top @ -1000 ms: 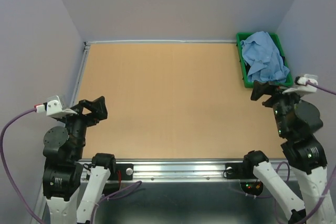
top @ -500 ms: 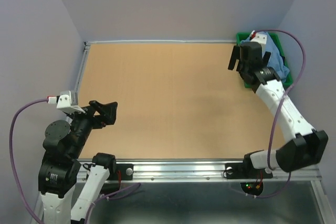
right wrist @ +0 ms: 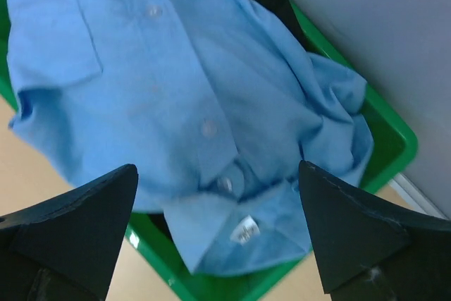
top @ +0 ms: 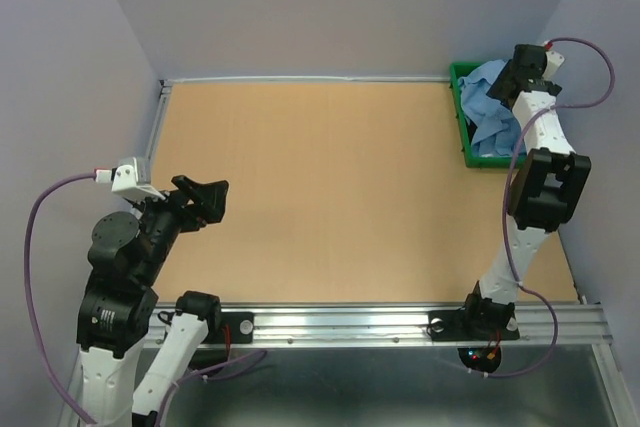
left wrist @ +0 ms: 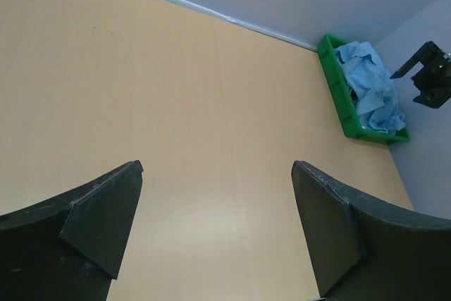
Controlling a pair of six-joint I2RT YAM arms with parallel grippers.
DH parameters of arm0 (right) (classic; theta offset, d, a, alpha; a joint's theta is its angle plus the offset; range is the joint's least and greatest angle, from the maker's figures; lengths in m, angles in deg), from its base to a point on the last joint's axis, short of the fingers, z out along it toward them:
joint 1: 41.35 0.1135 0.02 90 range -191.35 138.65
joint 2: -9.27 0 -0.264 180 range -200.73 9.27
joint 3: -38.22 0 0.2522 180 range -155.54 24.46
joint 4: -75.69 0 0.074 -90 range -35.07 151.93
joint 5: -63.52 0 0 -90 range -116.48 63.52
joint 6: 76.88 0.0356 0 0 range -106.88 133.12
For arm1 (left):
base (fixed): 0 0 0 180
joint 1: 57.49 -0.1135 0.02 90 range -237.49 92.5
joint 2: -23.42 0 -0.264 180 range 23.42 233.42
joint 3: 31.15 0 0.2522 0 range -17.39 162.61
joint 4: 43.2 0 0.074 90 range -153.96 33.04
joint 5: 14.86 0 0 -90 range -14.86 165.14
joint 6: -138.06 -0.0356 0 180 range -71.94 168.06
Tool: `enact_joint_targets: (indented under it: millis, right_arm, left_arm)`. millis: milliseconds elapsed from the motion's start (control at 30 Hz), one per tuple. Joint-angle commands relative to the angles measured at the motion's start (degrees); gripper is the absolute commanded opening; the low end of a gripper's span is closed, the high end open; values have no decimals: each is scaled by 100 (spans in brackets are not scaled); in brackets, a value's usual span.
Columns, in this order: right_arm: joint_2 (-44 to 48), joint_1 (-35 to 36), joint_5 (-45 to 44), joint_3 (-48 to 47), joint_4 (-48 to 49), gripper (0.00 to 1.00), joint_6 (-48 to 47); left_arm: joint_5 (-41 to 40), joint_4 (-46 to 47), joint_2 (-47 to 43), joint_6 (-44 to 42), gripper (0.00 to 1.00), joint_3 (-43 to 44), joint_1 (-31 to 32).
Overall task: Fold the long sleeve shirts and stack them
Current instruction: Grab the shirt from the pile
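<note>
The top shirt's button strip lies uncovered between my open fingers, so my right gripper comes down onto the button strip (right wrist: 213, 137) beside its nearer button and closes next.
A crumpled light blue long sleeve shirt lies in a green bin (top: 464, 137) at the table's far right corner. The shirt also shows in the left wrist view (left wrist: 370, 86) and fills the right wrist view (right wrist: 183, 89), with buttons, a collar and a label showing. My right gripper (top: 516, 69) hangs over the bin above the shirt; it is open (right wrist: 218, 227) and holds nothing. My left gripper (top: 205, 197) is open and empty above the table's near left part (left wrist: 215, 223), far from the shirt.
The tan table (top: 320, 187) has a raised white edge along the back and left side. Lilac walls close in on the left, back and right. The green bin stands tight against the right wall. A metal rail (top: 340, 325) runs along the near edge.
My right arm has swung from the near right up and back, ending over the green bin. My left gripper has risen and moved a little right.
</note>
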Motion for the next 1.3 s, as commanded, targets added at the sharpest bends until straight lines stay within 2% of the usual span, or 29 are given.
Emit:
enact_joint_targets:
  millis: [0,133,167,200,267,300,367,400,500,867,1100,1267]
  right_arm:
    - [-536,-263,368,-916,249,100,400]
    - [-1318,-430,694,-1347,275,100,620]
    - [-1389,-431,720,-1382,284,97,620]
    - [-1433,-431,764,-1418,293,86,594]
    - [-1478,-431,834,-1400,328,70,550]
    - [-1469,-431,852,-1365,345,53,480]
    - [-1356,-431,887,-1295,380,35,392]
    - [-1285,-431,905,-1243,407,19,330]
    - [-944,-431,1002,-1084,468,1,32]
    - [648,-141,1326,-1180,732,1,-1225]
    - [1044,298,1784,-1602,828,1,-1804]
    - [1115,692,1915,-1813,829,0,-1867]
  left_arm:
    - [-117,729,218,312,99,-136,27]
    - [-302,1020,367,506,99,-347,27]
    - [-302,1056,411,550,99,-347,27]
    - [-302,1108,438,585,99,-356,27]
    - [-320,1213,534,585,99,-391,27]
    - [-346,1249,561,577,99,-408,27]
    - [-346,1328,675,568,99,-409,27]
    - [-329,1398,710,559,99,-417,27]
    - [-232,1512,842,498,99,-409,27]
    - [-100,1671,1080,120,99,-435,27]
    - [-3,1724,1106,-12,99,-435,27]
    - [-74,1645,1019,-56,99,-417,27]
